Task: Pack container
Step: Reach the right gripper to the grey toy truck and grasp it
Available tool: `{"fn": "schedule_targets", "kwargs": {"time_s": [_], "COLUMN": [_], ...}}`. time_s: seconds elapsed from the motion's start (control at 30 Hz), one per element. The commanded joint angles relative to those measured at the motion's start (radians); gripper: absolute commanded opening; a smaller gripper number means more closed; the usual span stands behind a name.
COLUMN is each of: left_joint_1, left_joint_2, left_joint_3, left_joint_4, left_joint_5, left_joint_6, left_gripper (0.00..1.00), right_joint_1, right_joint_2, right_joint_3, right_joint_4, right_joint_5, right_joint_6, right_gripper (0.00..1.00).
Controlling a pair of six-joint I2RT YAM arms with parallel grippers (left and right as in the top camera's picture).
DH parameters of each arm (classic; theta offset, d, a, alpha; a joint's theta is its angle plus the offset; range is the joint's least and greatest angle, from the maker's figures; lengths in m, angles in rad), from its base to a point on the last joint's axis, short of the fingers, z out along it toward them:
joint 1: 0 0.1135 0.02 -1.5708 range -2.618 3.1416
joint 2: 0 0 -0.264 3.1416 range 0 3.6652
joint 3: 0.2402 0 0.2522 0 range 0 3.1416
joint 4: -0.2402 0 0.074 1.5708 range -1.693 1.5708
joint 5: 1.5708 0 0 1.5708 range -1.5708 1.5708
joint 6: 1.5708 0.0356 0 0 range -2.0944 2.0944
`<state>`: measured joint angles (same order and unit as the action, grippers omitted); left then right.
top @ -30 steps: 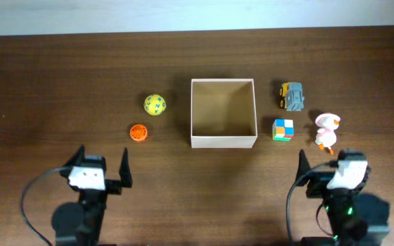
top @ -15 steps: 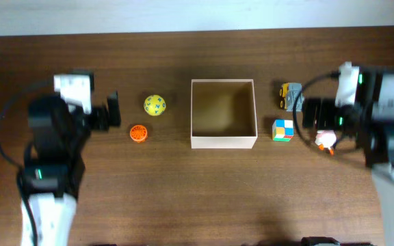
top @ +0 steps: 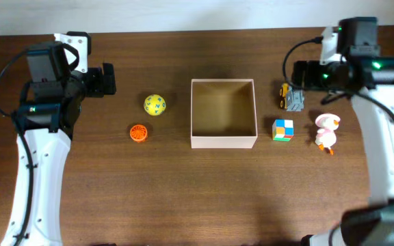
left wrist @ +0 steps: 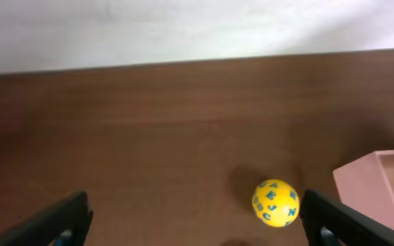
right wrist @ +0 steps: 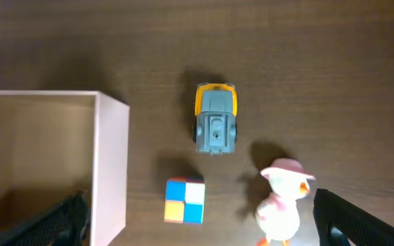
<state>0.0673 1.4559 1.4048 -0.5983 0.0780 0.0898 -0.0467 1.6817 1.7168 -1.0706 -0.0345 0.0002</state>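
I will next lower my right gripper to the grey-and-yellow toy car, with empty table beside it, until my fingers are on both sides of the car's grey body.
The container is a square, shallow, open box with cream walls and a tan inside, standing empty at the table's middle. Its corner shows in the left wrist view and its wall in the right wrist view. My left gripper is open and empty, up and left of a yellow lettered ball, which lies just inside the right finger. My right gripper is open and empty above a grey-and-yellow toy car, which also shows in the right wrist view.
An orange disc lies left of the container. A coloured cube and a white duck with a pink hat lie to its right, both also in the right wrist view: cube, duck.
Both arms have swung up from the table's front edge to the back. The left now hovers beside the yellow ball, the right over the toy car. The toys and container have not moved.
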Motion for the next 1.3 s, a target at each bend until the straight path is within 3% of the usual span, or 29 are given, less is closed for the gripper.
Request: {"fn": "schedule_targets", "kwargs": {"time_s": [0.0, 0.37, 0.67, 0.77, 0.9, 1.27], "left_joint_1": [0.006, 0.006, 0.006, 0.006, 0.006, 0.006], "left_joint_2": [0.007, 0.007, 0.007, 0.008, 0.008, 0.008], "left_joint_3": [0.023, 0.023, 0.023, 0.023, 0.023, 0.023], "left_joint_4": [-0.002, -0.035, -0.050, -0.067, -0.105, -0.122], "left_joint_5": [0.003, 0.003, 0.004, 0.003, 0.003, 0.003], "left_joint_6": [0.021, 0.020, 0.020, 0.020, 0.020, 0.020], "left_gripper": [0.99, 0.99, 0.99, 0.99, 0.99, 0.99], "right_joint_1": [-0.015, -0.083, -0.084, -0.084, -0.083, -0.071], "right_joint_2": [0.092, 0.347, 0.436, 0.454, 0.470, 0.513], "right_joint_3": [0.016, 0.016, 0.016, 0.016, 0.015, 0.005], "right_joint_4": [0.039, 0.154, 0.159, 0.159, 0.163, 0.174], "right_joint_5": [0.001, -0.026, -0.122, -0.124, -0.123, -0.111], "right_joint_6": [0.008, -0.022, -0.021, -0.021, -0.017, -0.018], "right_gripper": [0.99, 1.00, 0.93, 0.84, 0.80, 0.78]}}
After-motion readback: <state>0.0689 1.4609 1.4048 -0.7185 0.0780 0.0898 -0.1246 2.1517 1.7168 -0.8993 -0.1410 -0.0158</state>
